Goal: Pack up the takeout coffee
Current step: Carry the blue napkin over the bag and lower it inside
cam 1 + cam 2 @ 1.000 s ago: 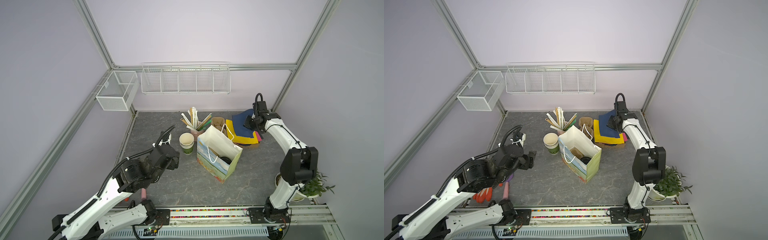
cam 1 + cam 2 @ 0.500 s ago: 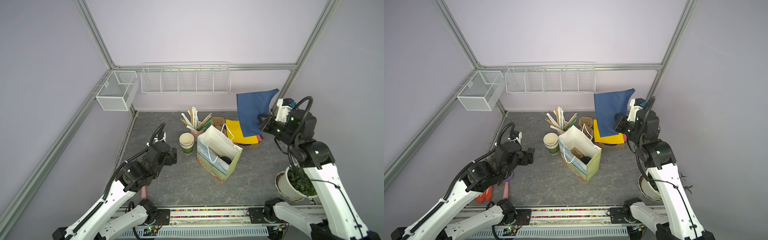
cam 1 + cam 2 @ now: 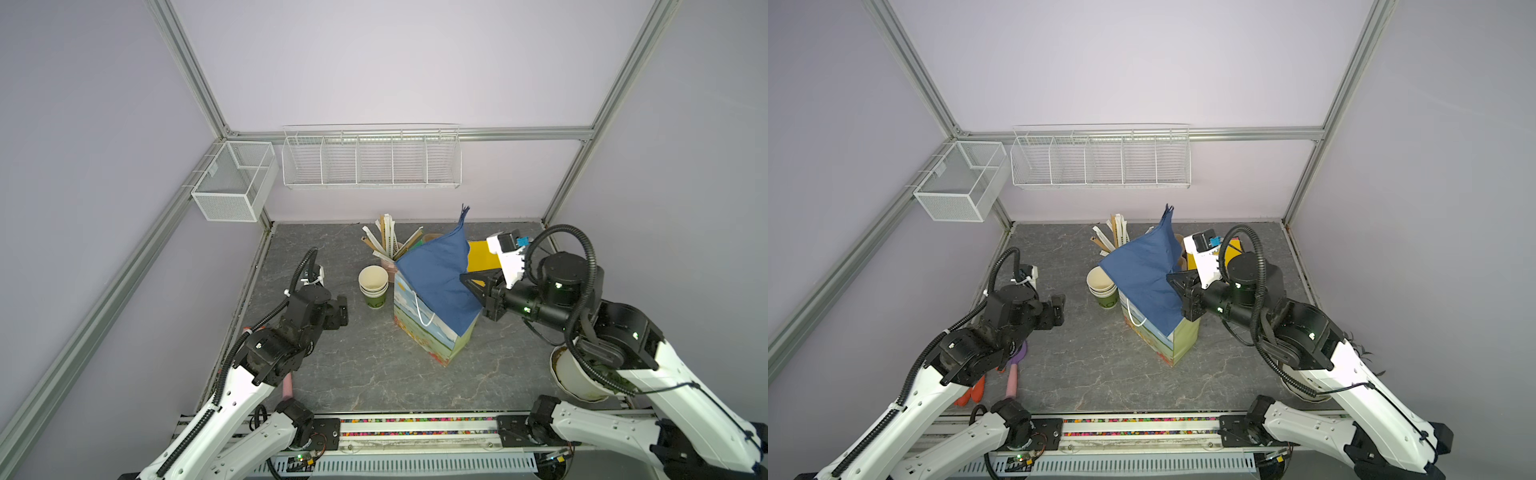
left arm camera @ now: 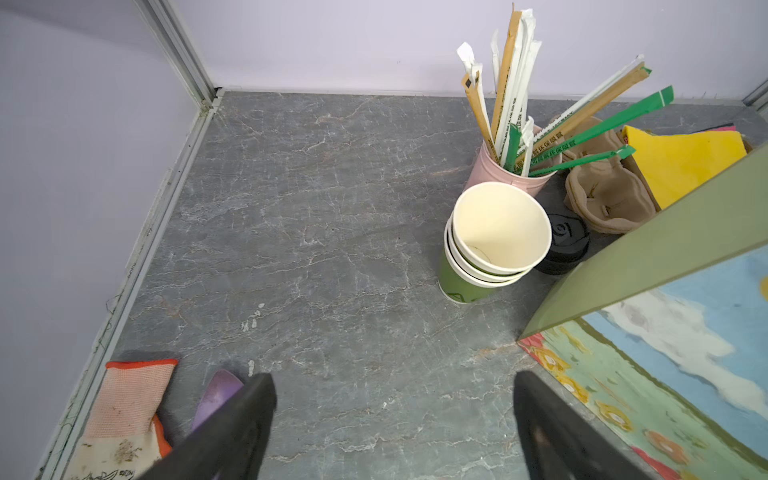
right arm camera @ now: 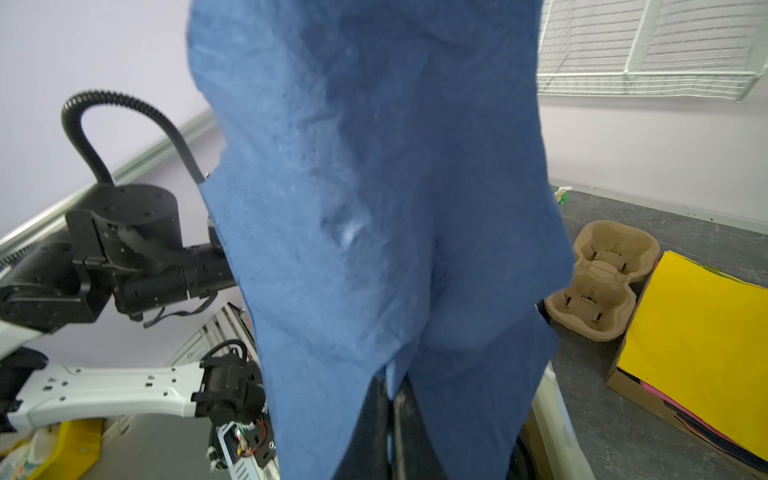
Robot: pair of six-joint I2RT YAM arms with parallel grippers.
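Observation:
The robot's right gripper should tip downward and go down into the bag's open top, letting go of the blue sheet there, because the sheet still drapes over the bag's rim.
The takeout coffee is hidden in every view. A printed paper bag stands mid-table. A blue sheet hangs over the bag's open top and covers the inside. My right gripper is shut on that sheet's edge, just right of the bag's top. My left gripper is open and empty, high over bare table left of the bag.
A stack of lidless green cups stands left of the bag, with black lids behind it. Straws in a pink cup, pulp carriers and a box of yellow sheets sit behind. A glove lies by the left wall.
The right arm lifted the blue sheet from the back-right pile and carried it over the bag's top. The left gripper opened wider and shifted slightly.

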